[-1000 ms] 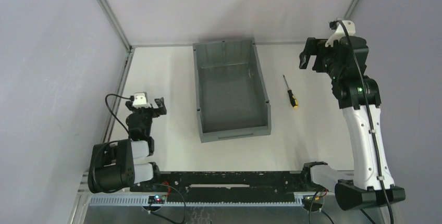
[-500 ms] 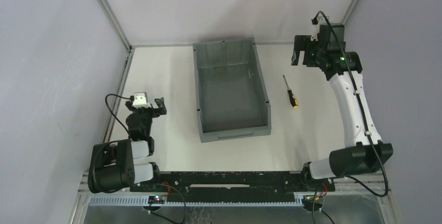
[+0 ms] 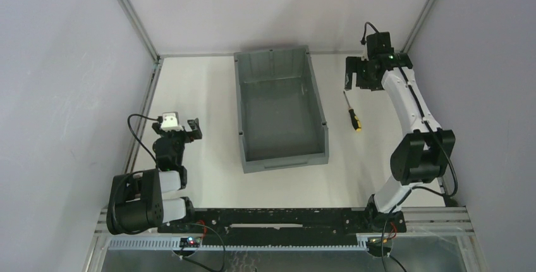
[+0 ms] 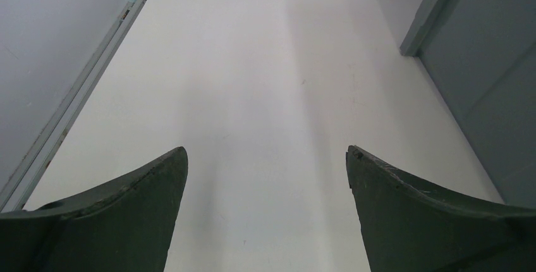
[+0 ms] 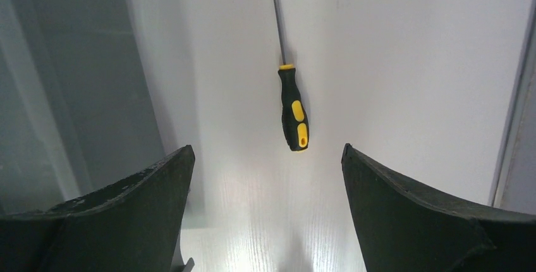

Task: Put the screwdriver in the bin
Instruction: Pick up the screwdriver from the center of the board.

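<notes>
I will next bring my right gripper almost straight down with its fingers open, one on each side of the screwdriver's black-and-yellow handle (image 3: 355,119) (image 5: 294,111). The handle is clear of the bin's side, below the gripper.
The screwdriver (image 3: 352,112) lies on the white table right of the bin (image 3: 282,161), with its black-and-yellow handle toward the arms. In the right wrist view the screwdriver (image 5: 292,107) lies just ahead of my open fingers, handle end nearest and shaft pointing away. My right gripper (image 3: 353,79) is open and empty, held above the table over the screwdriver's handle; it also shows in the right wrist view (image 5: 267,148). The grey bin is empty. My left gripper (image 3: 193,128) is open and empty, left of the bin; it also shows in the left wrist view (image 4: 267,148).
The bin's wall (image 5: 63,82) runs along the left of the right wrist view. The bin's corner (image 4: 487,63) stands at the right of the left wrist view. The enclosure's metal frame rail (image 4: 76,107) borders the table on the left.
My right arm has moved left and down, bringing its gripper closer to the screwdriver. The left arm, screwdriver and bin have not moved.
</notes>
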`<state>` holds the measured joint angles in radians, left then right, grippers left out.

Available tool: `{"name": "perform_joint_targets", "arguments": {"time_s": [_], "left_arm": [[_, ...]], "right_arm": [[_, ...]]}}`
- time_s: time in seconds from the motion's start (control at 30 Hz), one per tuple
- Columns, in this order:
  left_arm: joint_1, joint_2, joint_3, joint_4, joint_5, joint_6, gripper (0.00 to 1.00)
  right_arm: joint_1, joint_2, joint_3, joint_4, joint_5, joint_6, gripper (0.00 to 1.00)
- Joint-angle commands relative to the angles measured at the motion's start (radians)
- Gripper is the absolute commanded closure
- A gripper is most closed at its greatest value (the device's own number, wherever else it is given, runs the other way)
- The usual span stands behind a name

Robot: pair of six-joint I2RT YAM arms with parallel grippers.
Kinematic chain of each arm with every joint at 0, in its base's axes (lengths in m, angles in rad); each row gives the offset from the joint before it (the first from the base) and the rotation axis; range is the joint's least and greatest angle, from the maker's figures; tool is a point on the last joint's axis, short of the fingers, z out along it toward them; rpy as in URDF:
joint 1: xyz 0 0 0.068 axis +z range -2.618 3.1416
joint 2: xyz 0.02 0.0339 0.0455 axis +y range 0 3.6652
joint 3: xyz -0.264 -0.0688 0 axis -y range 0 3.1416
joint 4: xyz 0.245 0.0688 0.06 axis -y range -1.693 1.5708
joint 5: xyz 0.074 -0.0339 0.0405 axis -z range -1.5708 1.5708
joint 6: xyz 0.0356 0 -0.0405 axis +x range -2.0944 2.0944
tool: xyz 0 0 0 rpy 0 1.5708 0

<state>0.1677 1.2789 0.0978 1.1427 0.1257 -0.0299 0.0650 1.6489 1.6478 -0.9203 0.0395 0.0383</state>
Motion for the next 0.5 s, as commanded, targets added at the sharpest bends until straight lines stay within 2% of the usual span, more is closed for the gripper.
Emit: {"name": "perform_joint_targets", "arguments": {"time_s": [0.0, 0.23, 0.47], "left_arm": [[-0.003, -0.012, 0.039, 0.040, -0.006, -0.012, 0.00], [-0.004, -0.012, 0.040, 0.040, -0.006, -0.011, 0.00], [-0.003, -0.012, 0.039, 0.041, -0.005, -0.012, 0.00]], "right_arm": [[-0.010, 0.060, -0.001, -0.017, 0.011, 0.028, 0.06], [-0.019, 0.153, -0.033, 0.008, 0.025, 0.040, 0.09], [-0.032, 0.231, -0.075, 0.044, 0.030, 0.045, 0.16]]}}
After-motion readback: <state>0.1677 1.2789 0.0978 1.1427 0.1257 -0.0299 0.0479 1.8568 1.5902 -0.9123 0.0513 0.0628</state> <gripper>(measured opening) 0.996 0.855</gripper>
